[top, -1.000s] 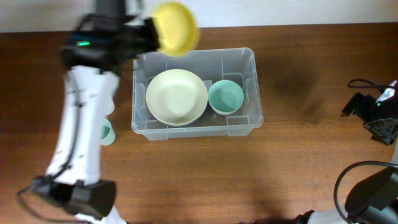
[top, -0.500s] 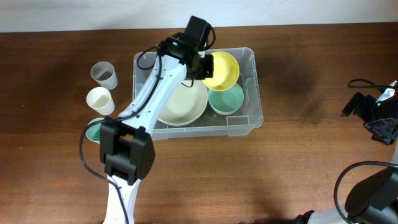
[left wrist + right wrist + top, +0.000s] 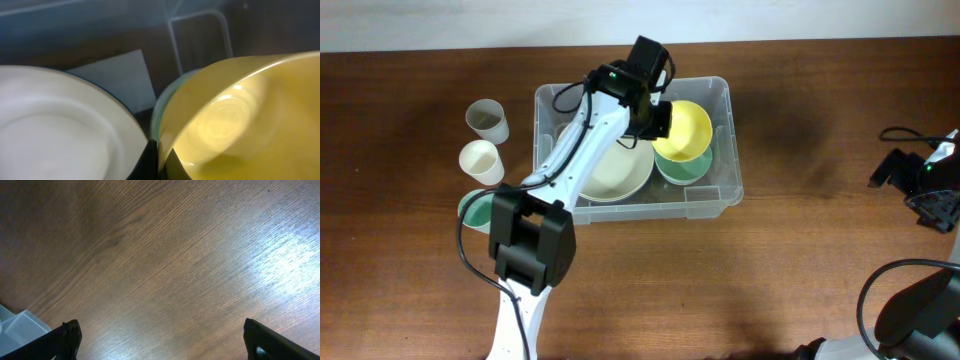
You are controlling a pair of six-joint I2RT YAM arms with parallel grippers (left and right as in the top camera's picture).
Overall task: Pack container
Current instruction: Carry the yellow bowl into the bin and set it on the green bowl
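Observation:
Next, my left gripper draws the yellow bowl back and down into the teal bowl (image 3: 684, 164), since the teal bowl's near side still shows uncovered.
The clear plastic container (image 3: 720, 190) stands mid-table. Inside it lie a large cream bowl (image 3: 610, 172) at the left and a teal bowl (image 3: 682, 168) at the right. My left gripper (image 3: 658, 122) is shut on the rim of a yellow bowl (image 3: 684, 128) and holds it tilted just over the teal bowl. In the left wrist view the yellow bowl (image 3: 240, 115) fills the right, the cream bowl (image 3: 55, 130) the left, and the jaws (image 3: 159, 162) pinch the yellow rim. My right gripper (image 3: 160, 340) is open over bare wood at the far right.
A grey cup (image 3: 488, 120), a cream cup (image 3: 481, 161) and a teal cup (image 3: 473, 208), partly hidden by the arm, stand left of the container. The container's corner (image 3: 15, 325) shows in the right wrist view. The right arm (image 3: 925, 185) rests at the table's right edge.
My left gripper carried the yellow bowl from behind the container into it, then lowered it toward the teal bowl. The right arm has not moved.

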